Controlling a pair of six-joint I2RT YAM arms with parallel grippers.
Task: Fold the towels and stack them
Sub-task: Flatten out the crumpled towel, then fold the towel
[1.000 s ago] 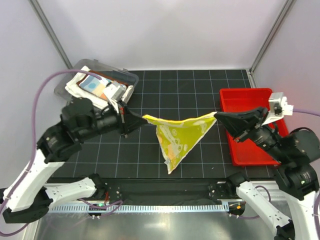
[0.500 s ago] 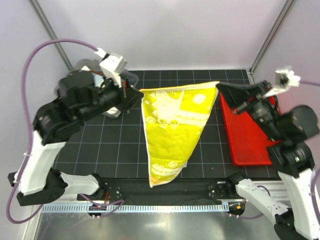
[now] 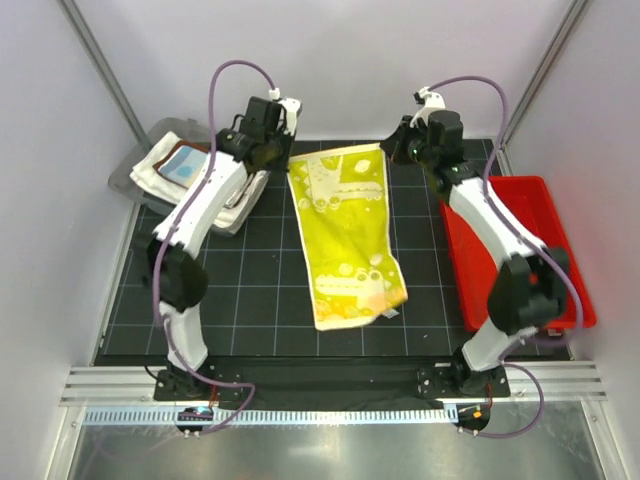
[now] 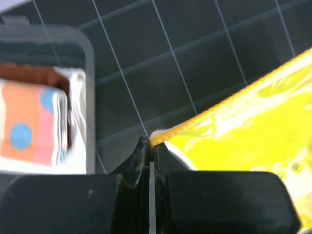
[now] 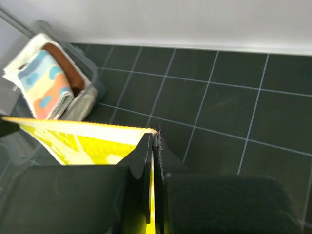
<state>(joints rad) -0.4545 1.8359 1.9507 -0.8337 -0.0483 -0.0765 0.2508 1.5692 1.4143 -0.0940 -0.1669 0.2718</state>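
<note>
My right gripper will next move back and down to the towel's rumpled near end [image 3: 384, 297], below and back from it, and let go of the towel's far corner, because the towel [image 3: 345, 235] is unfolded now.
The yellow towel [image 3: 345, 235] hangs stretched out over the black gridded mat, its far edge held taut between both grippers. My left gripper [image 3: 284, 158] is shut on its far left corner [image 4: 157, 136]. My right gripper [image 3: 388, 150] is shut on its far right corner [image 5: 152, 130]. The towel's near end is rumpled near the mat's middle. A clear bin [image 3: 150, 150] at the far left holds folded cloths: a cream-white one, a rust-brown one [image 4: 34, 73] and a light-blue and orange one with dots [image 3: 186, 168]. The folded stack also shows in the right wrist view [image 5: 51, 83].
A red tray [image 3: 560, 290] stands at the right edge of the mat, under the right arm. The back wall is close behind both grippers. Frame posts rise at the far corners.
Both arms have swung from the near side to the far edge of the mat, carrying the yellow towel. It hung high in the air before; now it is lower but still hangs from the grippers.
</note>
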